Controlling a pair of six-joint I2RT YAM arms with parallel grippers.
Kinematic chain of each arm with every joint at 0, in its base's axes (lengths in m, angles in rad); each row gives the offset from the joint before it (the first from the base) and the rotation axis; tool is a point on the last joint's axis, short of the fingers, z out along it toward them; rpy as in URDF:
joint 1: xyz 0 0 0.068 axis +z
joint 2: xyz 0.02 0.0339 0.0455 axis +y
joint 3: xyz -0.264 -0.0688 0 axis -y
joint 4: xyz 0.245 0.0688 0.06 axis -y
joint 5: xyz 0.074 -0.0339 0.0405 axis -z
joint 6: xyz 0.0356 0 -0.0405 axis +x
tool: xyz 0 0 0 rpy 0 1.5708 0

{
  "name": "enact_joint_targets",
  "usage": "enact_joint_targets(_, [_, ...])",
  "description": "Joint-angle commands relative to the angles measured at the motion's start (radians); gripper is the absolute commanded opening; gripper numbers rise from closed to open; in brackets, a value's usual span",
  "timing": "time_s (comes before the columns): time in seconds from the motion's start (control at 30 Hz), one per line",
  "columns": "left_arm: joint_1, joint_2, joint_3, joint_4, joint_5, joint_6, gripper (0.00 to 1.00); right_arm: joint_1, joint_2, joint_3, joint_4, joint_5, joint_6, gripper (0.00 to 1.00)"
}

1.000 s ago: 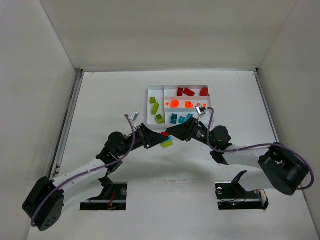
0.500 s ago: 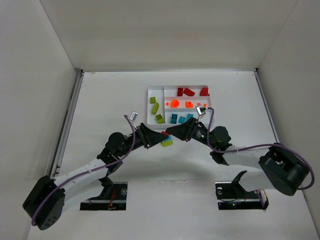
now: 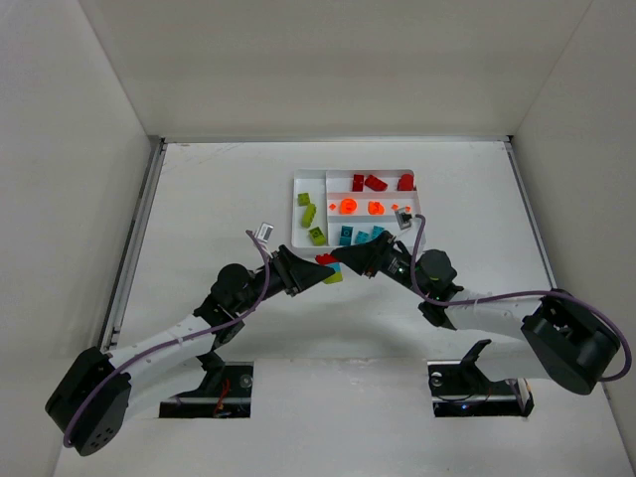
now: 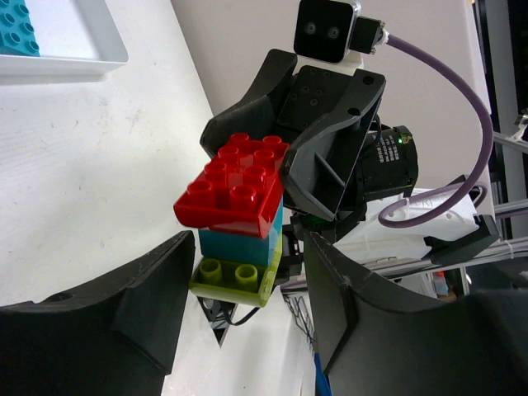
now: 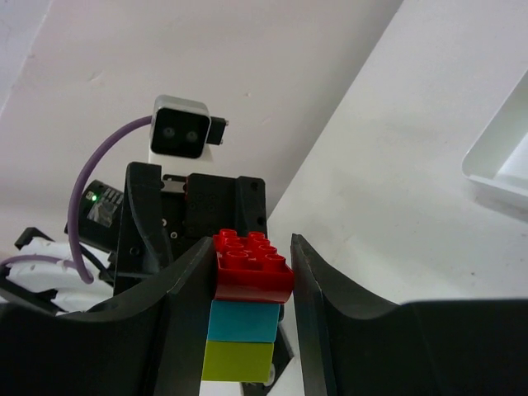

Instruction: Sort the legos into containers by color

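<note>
I should next carry the red brick in my right gripper outward past the orange legos. I should let go of it over the red section's empty end (image 3: 340, 183), because that section holds red legos.
A stack of three legos, red (image 3: 324, 259) on teal on lime green (image 3: 334, 277), hangs just in front of the white tray (image 3: 298, 183) between the two grippers. My right gripper (image 5: 252, 276) is shut on it, its fingers (image 5: 186, 289) pressing the sides of the red brick (image 5: 252, 266). My left gripper (image 4: 247, 285) faces it from the other side and stands open, with a gap on each side of the green brick (image 4: 235, 279). In the containers lie green (image 3: 309, 214), red (image 3: 375, 182), orange (image 3: 350, 206) and teal (image 3: 347, 236) legos, each colour in its own section.
The tray's near corner (image 4: 82, 59) shows in the left wrist view with a teal brick (image 4: 12, 29) inside, and its edge (image 5: 505, 161) shows at the right of the right wrist view. White walls enclose the table on three sides.
My left gripper's jaws have opened off the stack. The right gripper has closed on the stack and shifted slightly toward the tray with it.
</note>
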Motion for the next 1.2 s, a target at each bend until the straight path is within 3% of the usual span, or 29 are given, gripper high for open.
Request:
enact_joint_targets(0.0, [-0.013,0.004,-0.002,0.050,-0.008,0.026,0.51,0.013,-0.024,0.045,0.029,0.038,-0.024,0.35])
enact_joint_targets(0.33, [-0.027,0.032,0.006,0.064,-0.051,0.036,0.42,0.033,0.002,0.058,0.039,0.032,-0.014,0.35])
enact_joint_targets(1.17, [-0.078,0.056,-0.043,0.190,-0.164,0.013,0.45,0.037,0.066,0.032,0.127,0.024,0.029,0.35])
